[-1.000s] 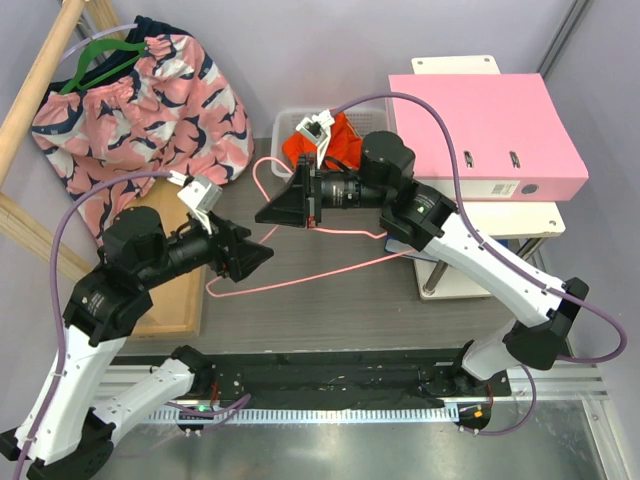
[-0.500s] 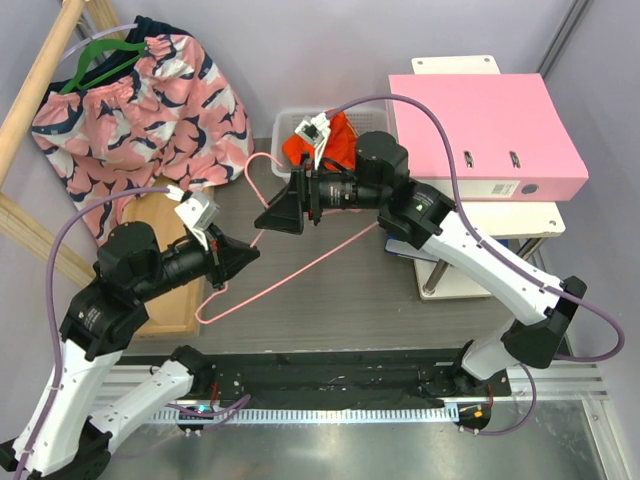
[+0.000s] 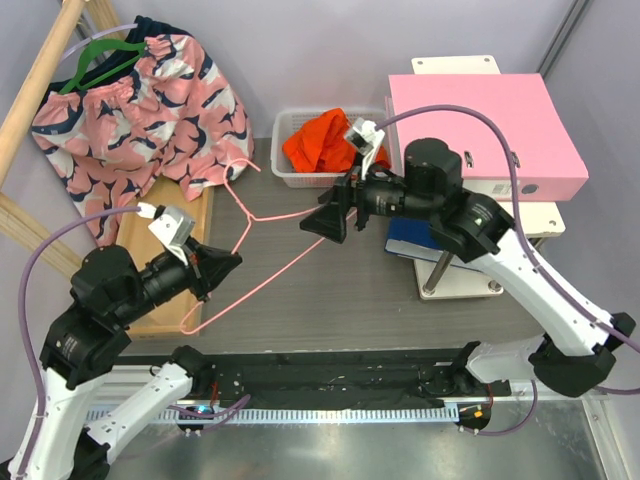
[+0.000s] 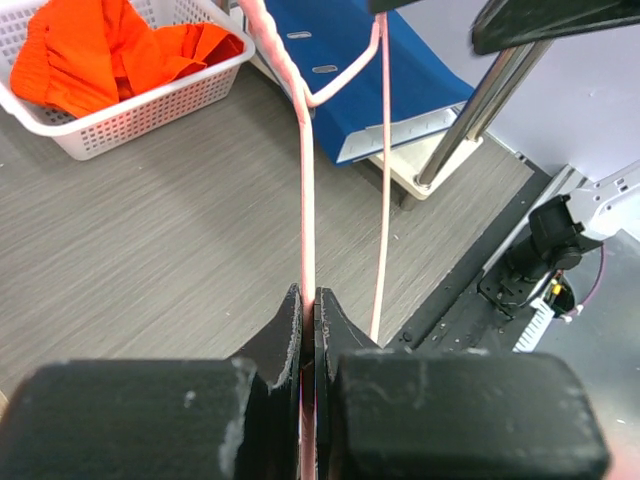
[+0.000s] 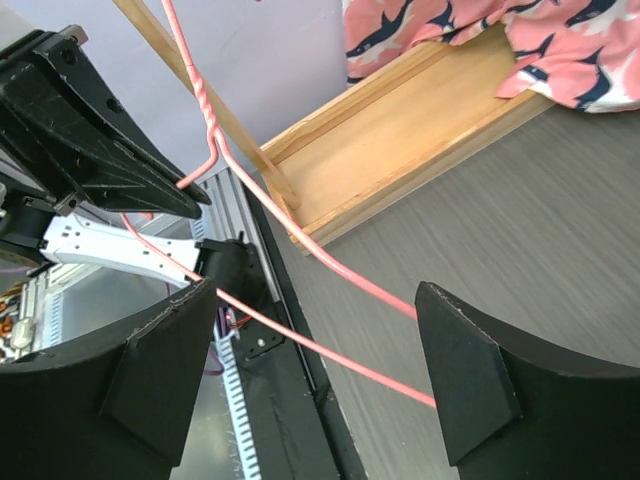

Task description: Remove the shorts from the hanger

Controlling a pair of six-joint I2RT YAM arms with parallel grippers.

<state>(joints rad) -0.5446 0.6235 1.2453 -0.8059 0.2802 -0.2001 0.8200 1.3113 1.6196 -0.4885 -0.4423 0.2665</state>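
Note:
My right gripper moves toward the pink binder next, tilting toward level, onto the hanger's far end, as the hanger's wires pass untouched between its spread fingers.
The orange shorts (image 3: 322, 140) lie bunched in the white mesh basket (image 3: 285, 178) at the back, off the hanger; the left wrist view shows the shorts (image 4: 100, 50) too. The pale pink wire hanger (image 3: 290, 256) hangs bare over the table. My left gripper (image 3: 228, 262) is shut on one of its wires, which sits pinched between the jaws (image 4: 308, 300) and runs up as the hanger (image 4: 305, 180). My right gripper (image 3: 322, 222) stands open at the hanger's far end. In the right wrist view the hanger (image 5: 345, 272) passes between the spread jaws (image 5: 315, 330) without touching them.
A pink patterned garment (image 3: 140, 95) hangs on a green hanger (image 3: 95, 60) from the wooden rack (image 3: 40, 80) at the back left. A pink binder (image 3: 480, 130) lies on a white stand at the right, with a blue binder (image 3: 420, 240) under it.
My right gripper let go of the hanger, opened and drew back to the right. My left gripper shut on the hanger and moved toward the near left, swinging it.

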